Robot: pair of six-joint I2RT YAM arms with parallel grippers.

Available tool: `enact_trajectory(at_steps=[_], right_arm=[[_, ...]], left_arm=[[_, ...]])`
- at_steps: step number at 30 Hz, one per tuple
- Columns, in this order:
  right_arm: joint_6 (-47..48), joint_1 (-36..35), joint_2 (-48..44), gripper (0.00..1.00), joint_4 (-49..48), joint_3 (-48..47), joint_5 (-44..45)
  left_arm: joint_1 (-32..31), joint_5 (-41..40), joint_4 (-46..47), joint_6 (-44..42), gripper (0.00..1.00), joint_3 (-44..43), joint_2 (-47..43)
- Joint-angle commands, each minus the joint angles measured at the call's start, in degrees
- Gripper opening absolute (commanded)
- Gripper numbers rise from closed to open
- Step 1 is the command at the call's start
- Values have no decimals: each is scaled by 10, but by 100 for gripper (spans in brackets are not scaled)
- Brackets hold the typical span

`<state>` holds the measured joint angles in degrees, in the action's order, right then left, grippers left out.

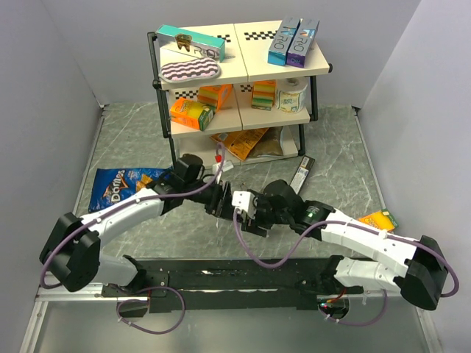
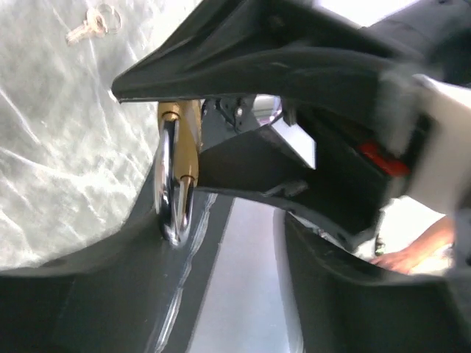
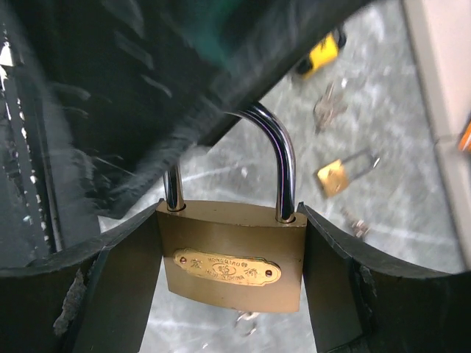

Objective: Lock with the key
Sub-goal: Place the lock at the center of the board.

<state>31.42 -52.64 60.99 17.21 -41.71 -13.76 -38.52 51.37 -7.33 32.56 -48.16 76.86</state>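
Observation:
My right gripper has the brass padlock and should turn and lower it onto the bare tabletop beside the small padlock below it. It should then release it, as both shackle legs are seated.
A brass padlock with a steel shackle stands upright between the fingers of my right gripper, which press on both sides of its body. The shackle sits down in the body on both legs. A dark finger of my left gripper lies across the top of the shackle. In the left wrist view the padlock shows edge-on, its shackle resting against my left finger, and the jaws stand apart with nothing between them. A key on a ring lies on the table. Both grippers meet mid-table.
A second small padlock and loose keys lie on the grey table beyond. A stocked shelf stands at the back. A blue chip bag lies left, a black bar and an orange packet right.

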Motion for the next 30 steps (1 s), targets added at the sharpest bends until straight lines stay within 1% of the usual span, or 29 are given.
enact_trajectory(at_steps=[1,2,4,5,6,8,10,12,14,15,17,19,24,30], right_arm=[[-84,27,-6,0,-10,-30,14],[-102,34,-6,0,-2,-35,12],[-153,60,6,0,13,-44,-3],[-172,70,14,0,20,-59,-11],[-214,77,30,0,37,-68,-14],[-272,83,51,0,55,-93,16],[-347,84,84,0,88,-109,26],[-410,84,109,0,102,-126,35],[-445,82,121,0,114,-136,40],[-477,81,132,0,114,-137,49],[-517,81,151,0,117,-147,63],[-539,80,164,0,126,-154,87],[-615,75,230,0,162,-191,108],[-654,74,294,0,174,-214,95]], left_arm=[[46,23,32,1,84,-20,-35],[58,24,31,-2,91,-18,-43],[94,18,25,-14,98,-17,-69],[105,12,22,-20,97,-18,-80],[114,1,19,-28,96,-18,-92],[143,-29,19,-30,96,-17,-122],[164,-49,19,-29,96,-15,-141],[175,-62,25,-35,96,-15,-148],[192,-86,16,-50,96,-25,-150],[197,-94,17,-55,96,-32,-149],[218,-97,31,-50,96,-33,-148],[235,-92,45,-38,96,-28,-147],[252,-92,70,-12,96,-23,-140],[259,-89,92,-1,96,-16,-139]])
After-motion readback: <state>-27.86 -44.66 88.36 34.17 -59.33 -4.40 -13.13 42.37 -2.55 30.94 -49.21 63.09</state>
